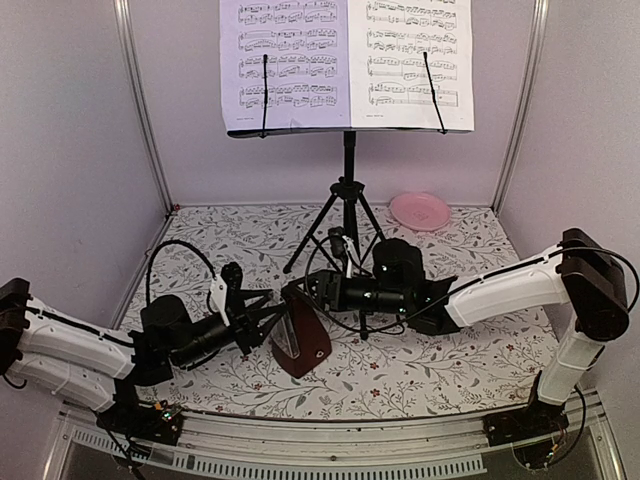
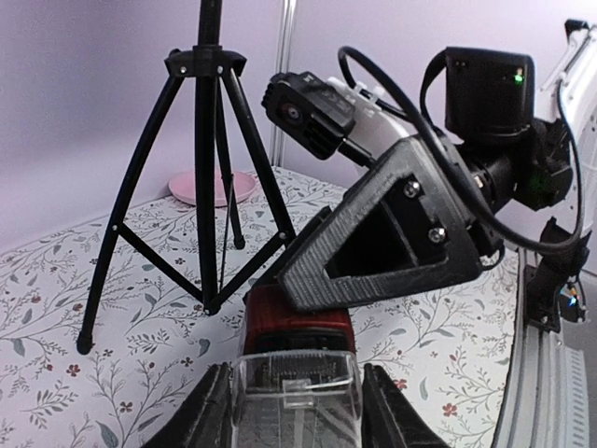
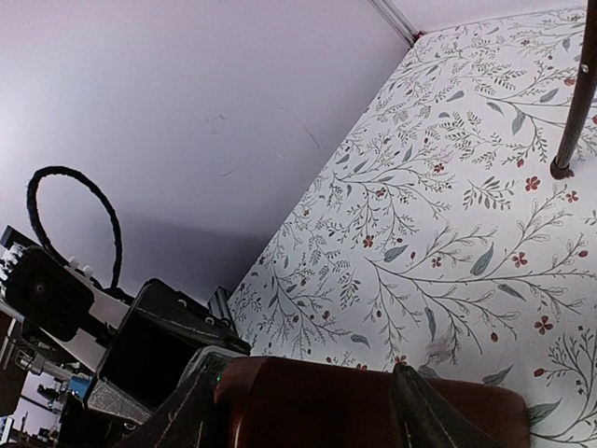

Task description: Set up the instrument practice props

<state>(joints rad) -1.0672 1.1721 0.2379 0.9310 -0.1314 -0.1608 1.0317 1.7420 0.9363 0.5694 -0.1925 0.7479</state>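
Observation:
The robot's left gripper will next pull away from the metronome's body to the left in the top view, then go down to let go of the metronome's cover on the open cloth below it.
The black music stand (image 1: 346, 190) stands at the back on tripod legs, which also show in the left wrist view (image 2: 207, 177). Two white sheet-music pages (image 1: 285, 60) (image 1: 418, 60) rest side by side on its desk and hide most of it. The dark red-brown metronome (image 1: 300, 340) is tilted at the table's middle, between both grippers. My left gripper (image 2: 297, 411) is shut on its clear front cover (image 2: 297, 392). My right gripper (image 3: 303, 411) is shut on its red-brown body (image 3: 373, 406), and its finger (image 2: 382, 243) lies over the body's top.
A pink round plate (image 1: 420, 210) lies at the back right, beside the tripod. The tripod's legs spread just behind the grippers, with one foot (image 3: 561, 171) near the right gripper. The floral cloth (image 1: 450, 360) covers the table, and walls close three sides.

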